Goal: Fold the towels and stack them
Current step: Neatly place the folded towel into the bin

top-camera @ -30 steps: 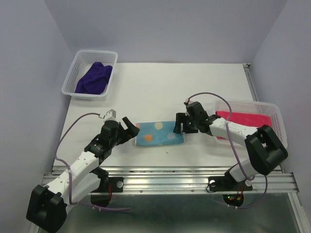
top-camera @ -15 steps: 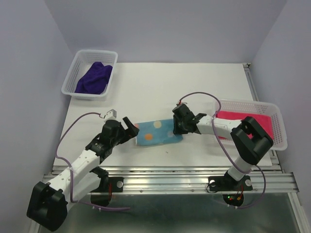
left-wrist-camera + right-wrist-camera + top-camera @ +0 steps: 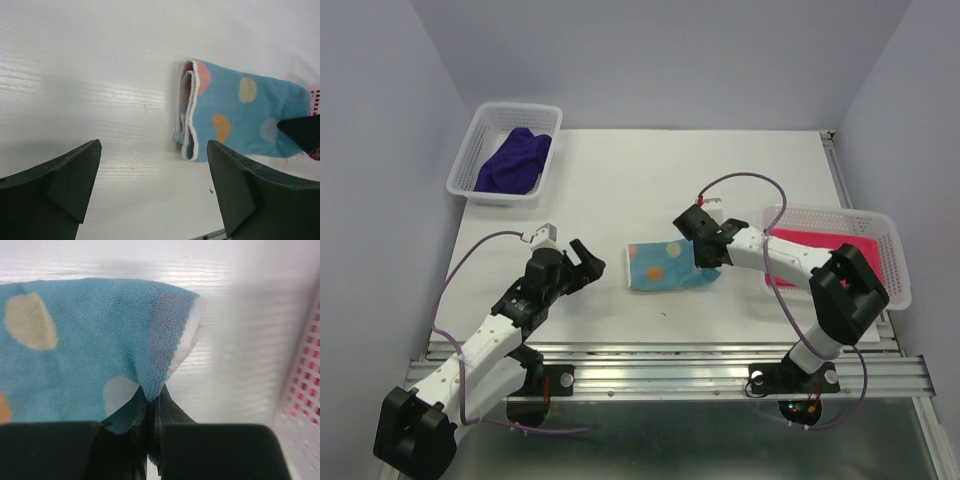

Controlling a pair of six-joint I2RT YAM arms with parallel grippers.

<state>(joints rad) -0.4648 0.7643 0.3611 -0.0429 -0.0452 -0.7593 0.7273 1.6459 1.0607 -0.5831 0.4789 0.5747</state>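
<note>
My right gripper has the blue spotted towel, and the pink-red towel [image 3: 825, 245] lies past the basket's side, to the gripper's right in the top view. The gripper needs to lift across the basket's side next, then lower and release there.
A folded light blue towel with orange and pale dots [image 3: 667, 266] [image 3: 235, 115] [image 3: 85, 340] lies in the middle of the table. My right gripper [image 3: 705, 258] [image 3: 151, 402] is shut on its right edge, pinching the cloth between the fingers. My left gripper [image 3: 584, 262] [image 3: 155, 195] stands open to the left of the towel, apart from it, with bare table between its fingers. A dark purple towel [image 3: 513, 160] lies crumpled in the white basket [image 3: 480, 130] at the back left. A pink-red towel [image 3: 825, 245] lies in the white basket [image 3: 890, 235] on the right.
The right basket's mesh wall [image 3: 300, 385] stands close beside my right gripper. A metal rail [image 3: 670, 365] runs along the table's near edge. Lavender walls close in the back and sides.
My right gripper closed on the blue towel's right edge and pulled the towel to the right, away from my left gripper. The left arm stayed almost still.
</note>
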